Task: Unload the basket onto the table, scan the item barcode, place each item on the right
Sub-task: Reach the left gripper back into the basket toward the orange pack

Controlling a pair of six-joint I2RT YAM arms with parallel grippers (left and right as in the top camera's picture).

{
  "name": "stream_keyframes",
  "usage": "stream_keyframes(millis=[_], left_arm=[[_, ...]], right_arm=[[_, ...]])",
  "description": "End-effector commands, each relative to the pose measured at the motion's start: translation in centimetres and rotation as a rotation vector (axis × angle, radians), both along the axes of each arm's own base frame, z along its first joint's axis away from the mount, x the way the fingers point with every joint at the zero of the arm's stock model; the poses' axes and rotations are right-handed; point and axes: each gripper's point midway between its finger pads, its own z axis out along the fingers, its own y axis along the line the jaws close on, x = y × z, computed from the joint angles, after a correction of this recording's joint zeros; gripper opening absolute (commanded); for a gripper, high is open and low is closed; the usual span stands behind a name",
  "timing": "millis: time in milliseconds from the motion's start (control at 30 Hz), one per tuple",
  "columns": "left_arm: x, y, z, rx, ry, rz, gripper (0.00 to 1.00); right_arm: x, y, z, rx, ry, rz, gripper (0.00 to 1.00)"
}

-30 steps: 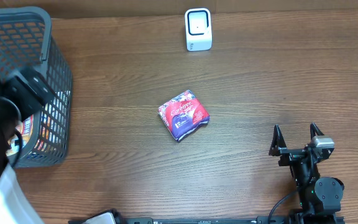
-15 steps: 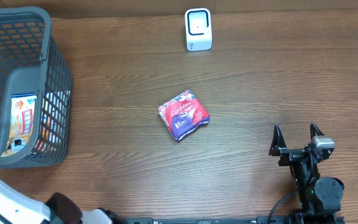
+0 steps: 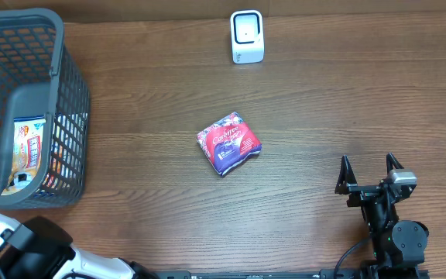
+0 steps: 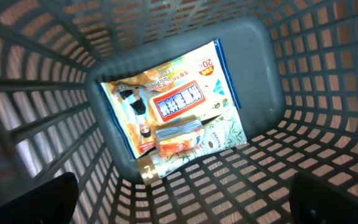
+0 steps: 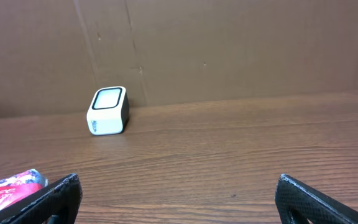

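Next, my left gripper lowers with a turn into the grey basket (image 4: 303,93) onto the clear-wrapped tissue pack (image 4: 180,137). The pack lies below it, uncovered on the larger packets.
A red and purple packet of panty liners lies flat in the middle of the wooden table; its corner shows at the lower left of the right wrist view (image 5: 11,186). The white barcode scanner (image 3: 247,36) stands upright at the table's far edge (image 5: 108,111). My right gripper (image 3: 368,167) rests at the lower right, open and empty (image 5: 179,199), well away from the packet. My left gripper (image 4: 182,199) is open and empty and looks into the grey basket (image 4: 303,93). Only part of the left arm (image 3: 29,248) shows at the bottom left of the overhead view.
The grey mesh basket (image 3: 72,101) stands at the table's left end and holds several flat packets (image 4: 166,106), partly seen from overhead (image 3: 28,151). A brown cardboard wall (image 5: 229,43) rises behind the scanner.
The left arm has pulled back from over the basket down to the bottom-left corner of the overhead view. The packet, scanner and right arm have not moved.
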Motion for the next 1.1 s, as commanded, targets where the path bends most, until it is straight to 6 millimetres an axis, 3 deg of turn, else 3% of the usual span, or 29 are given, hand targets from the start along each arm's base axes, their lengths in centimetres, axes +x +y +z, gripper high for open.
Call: stream_keyframes(millis=[0, 133, 300, 500, 633, 767, 1067], left_arm=[[2.0, -0.6, -0.8, -0.023, -0.032, -0.139, 1.0], [5.0, -2.1, -1.0, 0.011, -0.076, -0.393, 1.0], [6.0, -1.9, -2.6, 0.056, 0.022, -0.443, 1.0], [7.6, -2.6, -6.3, -0.002, 0.105, -0.542, 0.98], [8.0, -2.4, -8.7, -0.036, 0.169, -0.557, 0.96], [7.9, -2.6, -10.2, -0.077, 0.201, -0.584, 0.88], [7.0, -4.2, -13.8, -0.221, 0.291, -0.613, 0.86]], right_arm=[[0.0, -0.1, -0.2, -0.001, -0.003, -0.008, 1.0], [0.0, -0.1, -0.2, -0.001, -0.003, -0.008, 1.0], [0.0, -0.1, -0.2, -0.001, -0.003, -0.008, 1.0], [0.0, -0.1, -0.2, -0.001, -0.003, -0.008, 1.0], [0.0, -0.1, -0.2, -0.001, -0.003, -0.008, 1.0], [0.0, -0.1, -0.2, -0.001, -0.003, -0.008, 1.0], [0.0, -0.1, -0.2, -0.001, -0.003, -0.008, 1.0]])
